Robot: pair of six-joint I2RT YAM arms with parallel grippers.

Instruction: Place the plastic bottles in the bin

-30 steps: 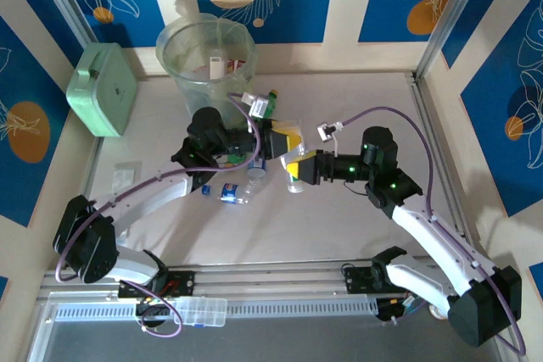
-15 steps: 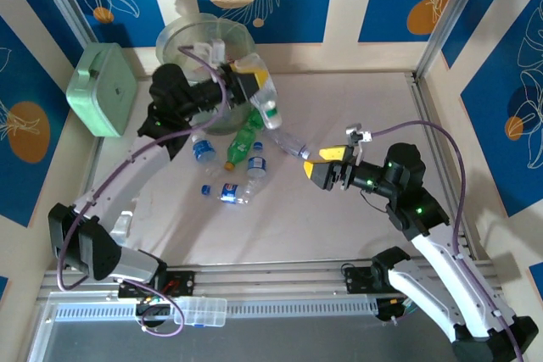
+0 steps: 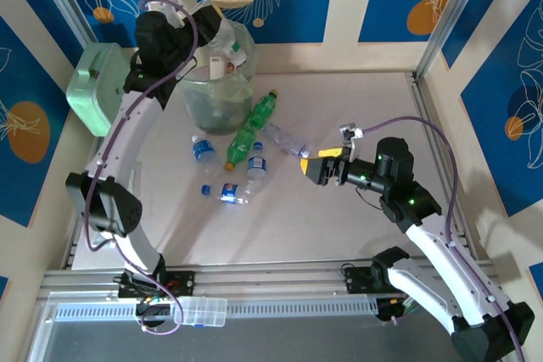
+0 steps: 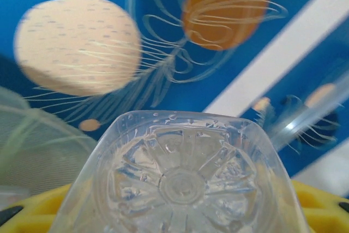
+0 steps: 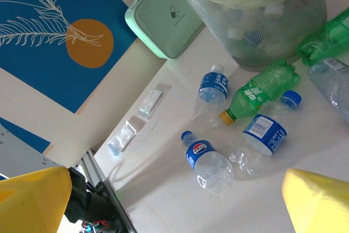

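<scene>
The bottle is still held up at the bin's rim, so the robot's left gripper will next tilt downward and go lower into the open bin to release the bottle.
My left gripper [image 3: 210,30] is raised over the rim of the bin [image 3: 193,95], shut on a clear plastic bottle [image 3: 226,37]. The left wrist view looks at that bottle's ribbed base [image 4: 180,181] between yellow fingers [image 4: 319,205]. Several plastic bottles lie on the table in front of the bin: two green ones [image 3: 252,127] and clear blue-labelled ones [image 3: 204,152] [image 3: 257,164] [image 3: 234,194]. My right gripper [image 3: 318,167] hovers open to their right, holding nothing. Its wrist view shows a Pepsi-labelled bottle [image 5: 210,162] below its fingers [image 5: 32,200], and the bin [image 5: 262,20] behind.
A mint-green square box [image 3: 103,89] [image 5: 166,17] leans at the left wall beside the bin. Another clear bottle [image 3: 288,140] lies near the right gripper. A blue-capped Pepsi bottle [image 3: 205,190] and small clear packets [image 5: 150,103] lie on the table's left side.
My left arm has lifted the clear bottle from the table's middle up and back over the bin. My right gripper has pulled away to the right, still open.
</scene>
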